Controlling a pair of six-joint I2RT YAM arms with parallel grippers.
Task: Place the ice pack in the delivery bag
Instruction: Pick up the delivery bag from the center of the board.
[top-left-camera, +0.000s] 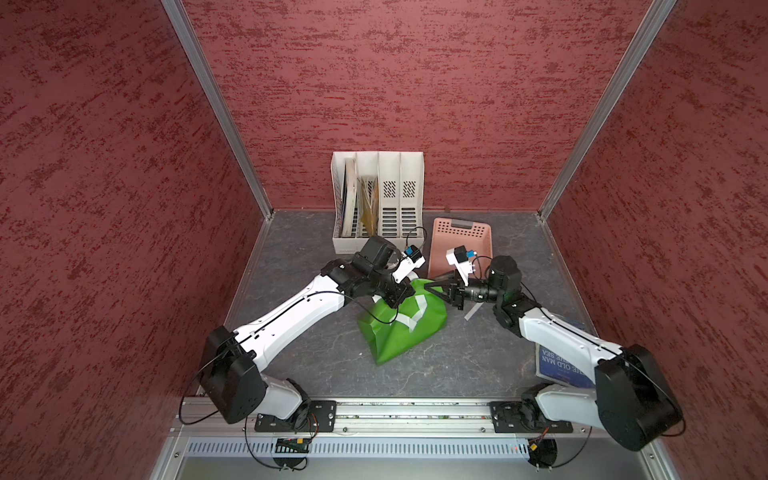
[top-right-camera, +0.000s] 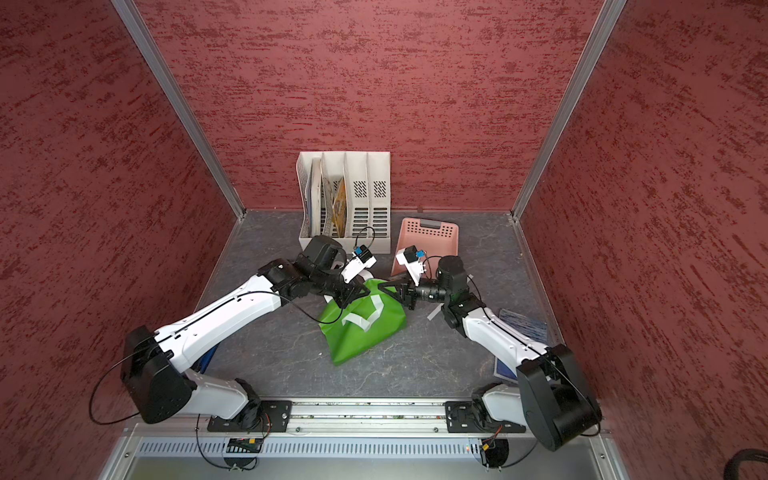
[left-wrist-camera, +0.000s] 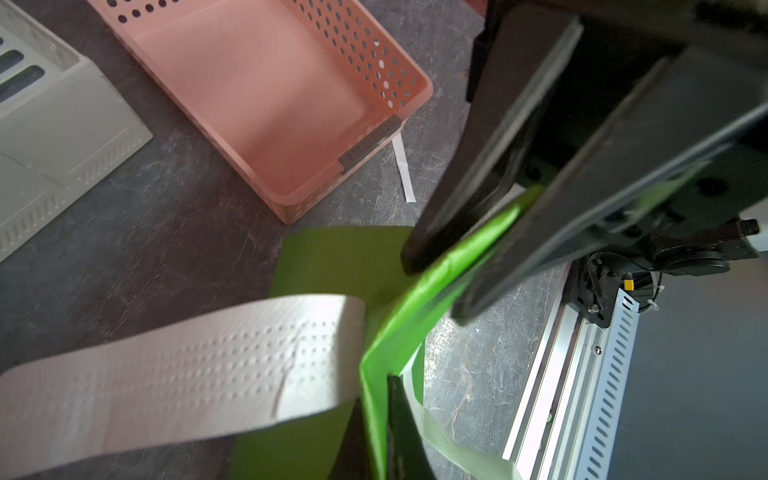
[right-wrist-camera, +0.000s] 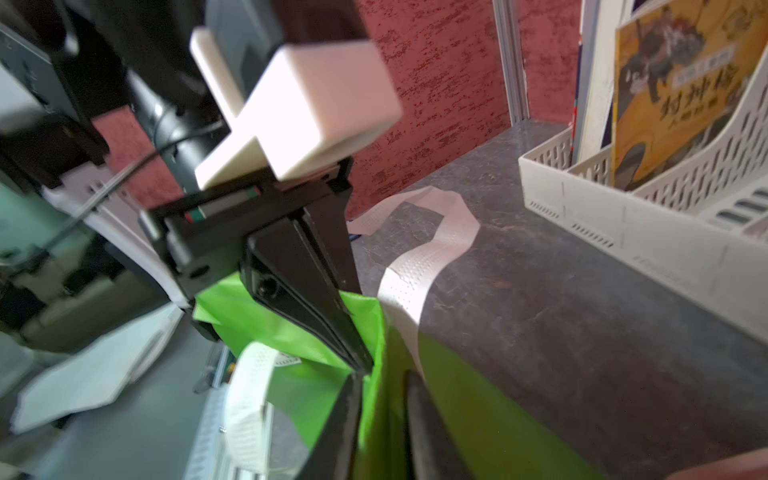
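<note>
The tabletop toward the front of the white file rack (left-wrist-camera: 73, 169) is bare, so my left gripper will next carry the bag's top rim outward to there and release it.
The green delivery bag (top-left-camera: 403, 332) (top-right-camera: 365, 328) is held upright by its top rim at mid-table, its white handles (left-wrist-camera: 187, 365) trailing loose. My left gripper (top-left-camera: 401, 297) (left-wrist-camera: 376, 436) is shut on the bag's top rim from the left side. From the right, my right gripper (top-left-camera: 432, 286) (right-wrist-camera: 382, 415) meets the same rim, and its fingers stand a little apart with the green fabric (right-wrist-camera: 478, 415) between them. Seen from the left wrist, the right gripper (left-wrist-camera: 440, 282) straddles the rim edge. The ice pack is out of view.
An empty pink perforated basket (top-left-camera: 461, 232) (left-wrist-camera: 415, 83) sits just behind the bag. A white file rack (top-left-camera: 378, 199) holding books stands at the back wall. A blue book (top-left-camera: 561, 365) with a partly striped cover (top-right-camera: 523, 324) lies under the right arm.
</note>
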